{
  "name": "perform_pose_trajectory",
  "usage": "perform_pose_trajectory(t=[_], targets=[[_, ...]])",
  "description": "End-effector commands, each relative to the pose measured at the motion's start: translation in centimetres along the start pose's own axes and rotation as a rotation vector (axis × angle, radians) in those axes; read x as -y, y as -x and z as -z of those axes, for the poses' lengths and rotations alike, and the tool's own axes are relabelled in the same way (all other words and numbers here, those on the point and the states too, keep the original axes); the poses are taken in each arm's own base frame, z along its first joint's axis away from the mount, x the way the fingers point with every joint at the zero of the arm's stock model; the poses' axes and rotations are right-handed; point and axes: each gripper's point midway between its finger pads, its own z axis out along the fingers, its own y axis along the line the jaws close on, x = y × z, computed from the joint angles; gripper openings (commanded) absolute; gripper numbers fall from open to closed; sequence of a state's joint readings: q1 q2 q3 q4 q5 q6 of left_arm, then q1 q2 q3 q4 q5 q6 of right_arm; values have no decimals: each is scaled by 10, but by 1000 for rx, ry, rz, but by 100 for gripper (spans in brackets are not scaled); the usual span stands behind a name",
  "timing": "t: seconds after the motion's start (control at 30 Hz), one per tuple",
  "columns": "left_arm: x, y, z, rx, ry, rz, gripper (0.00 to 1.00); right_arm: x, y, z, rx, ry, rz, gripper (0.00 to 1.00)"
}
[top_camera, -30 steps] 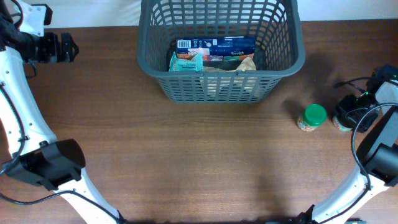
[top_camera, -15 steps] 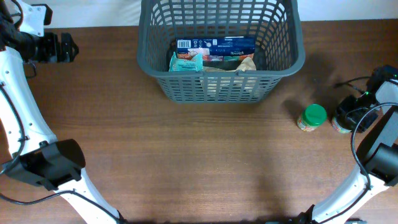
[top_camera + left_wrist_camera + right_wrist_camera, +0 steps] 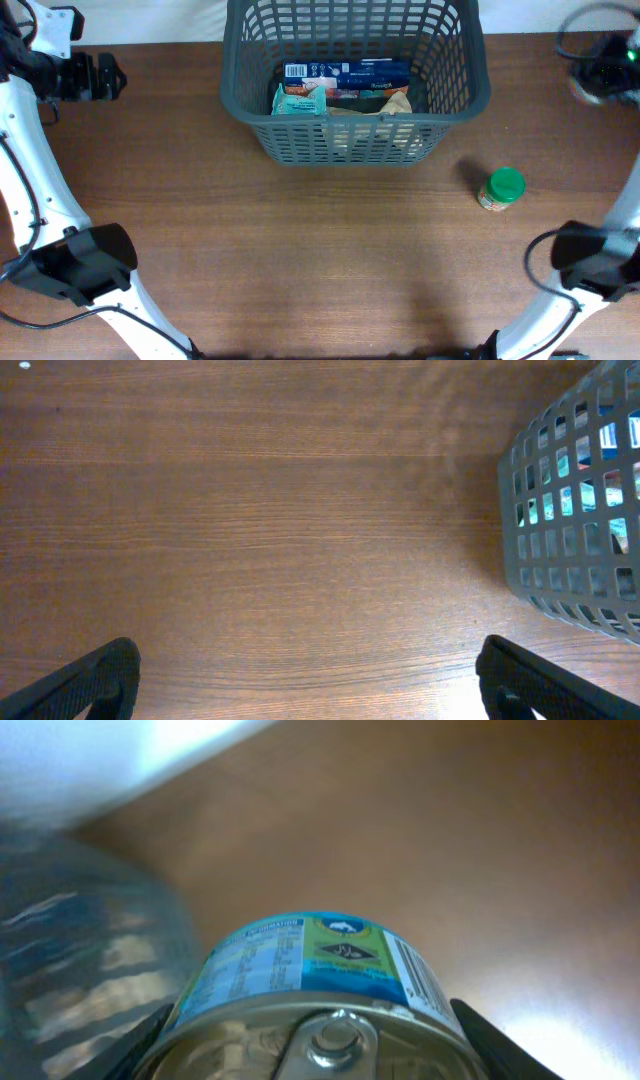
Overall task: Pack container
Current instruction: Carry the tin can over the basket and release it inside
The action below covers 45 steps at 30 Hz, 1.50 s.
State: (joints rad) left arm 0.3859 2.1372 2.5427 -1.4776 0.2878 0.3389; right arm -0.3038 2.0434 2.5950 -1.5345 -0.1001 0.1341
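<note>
My right gripper will carry the tin can across, lower it at the basket's brown packet and let go. The packet is below my right gripper and to its left in the overhead view.
The container, a dark grey lattice basket, stands at the back middle of the table and holds several packets, among them a blue box. My right gripper is raised at the far right, level with the basket, and is shut on a tin can with a blue and green label and a pull-tab lid. The basket is a grey blur at the left of the right wrist view. My left gripper is open and empty at the far left; its wrist view shows its fingers wide apart over bare wood, with the basket wall to the right.
A jar with a green lid stands on the table right of the basket's front corner. A white surface borders the table's far edge.
My right gripper has lifted the can from the table near the green-lidded jar and carried it up and toward the back right. The left arm has not moved.
</note>
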Motion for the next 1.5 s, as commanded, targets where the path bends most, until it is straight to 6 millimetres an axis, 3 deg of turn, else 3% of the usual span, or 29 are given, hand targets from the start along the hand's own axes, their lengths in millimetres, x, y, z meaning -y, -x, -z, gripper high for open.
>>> perform_pose_trajectory(t=[0.0,0.03,0.07,0.13,0.23,0.33,0.37,0.57,0.67,0.77,1.03,1.1,1.23,1.33,1.4,1.47], targets=[[0,-1,-2,-5,-6,15,99,-93,2,57,151,158,299,4],[0,-1,-2,-5,-6,15,99,-120,-3,64,175,199,378,4],[0,-1,-2,-5,-6,15,99,-166,-13,68,203,267,507,4],[0,-1,-2,-5,-6,15,99,-207,-26,65,220,316,632,4],[1,-1,-2,-5,-6,15,99,-257,-45,47,219,377,775,4],[1,-1,-2,-5,-6,15,99,-281,-53,16,189,389,806,4],[1,-1,-2,-5,-6,15,99,-286,-57,-3,160,385,811,4],[1,-1,-2,-5,-6,15,99,-273,-82,-97,-44,325,759,4],[0,-1,-2,-5,-6,15,99,-258,-92,-124,-138,287,651,4],[1,-1,-2,-5,-6,15,99,-246,-104,-144,-212,258,630,4],[0,-1,-2,-5,-6,15,99,-229,-117,-175,-290,214,576,4],[0,-1,-2,-5,-6,15,99,-228,-119,-177,-296,213,574,8],[0,-1,-2,-5,-6,15,99,-232,-109,-163,-256,224,573,53],[0,-1,-2,-5,-6,15,99,-234,-81,-123,-152,248,562,76],[1,-1,-2,-5,-6,15,99,-234,-59,-89,-60,267,551,80],[0,-1,-2,-5,-6,15,99,-228,-30,-40,68,284,530,84]])
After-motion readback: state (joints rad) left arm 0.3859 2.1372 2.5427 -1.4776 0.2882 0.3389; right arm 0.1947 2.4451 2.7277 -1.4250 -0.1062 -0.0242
